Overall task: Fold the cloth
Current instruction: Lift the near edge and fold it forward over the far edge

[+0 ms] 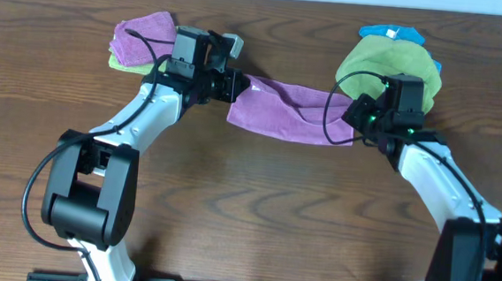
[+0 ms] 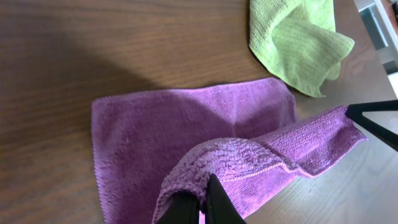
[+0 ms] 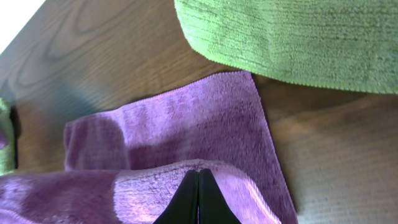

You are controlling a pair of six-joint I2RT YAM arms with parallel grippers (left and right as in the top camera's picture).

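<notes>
The raised corner of the cloth's top layer hangs above the flat layer, so the robot will lower its left gripper onto the flat layer's end opposite the right gripper and release it.
A purple cloth (image 1: 284,112) lies stretched across the middle of the table, partly folded over itself. My left gripper (image 1: 235,84) is shut on its left edge; in the left wrist view the jaws (image 2: 204,186) pinch a raised fold of the cloth (image 2: 186,124). My right gripper (image 1: 352,119) is shut on the right edge; in the right wrist view the jaws (image 3: 198,177) pinch a lifted hem of the cloth (image 3: 186,124) above the flat layer.
A green cloth (image 1: 389,66) with a blue cloth (image 1: 390,31) under it lies at the back right, close to my right gripper. A folded purple cloth on a green one (image 1: 143,40) lies at the back left. Dark wooden table (image 1: 255,212).
</notes>
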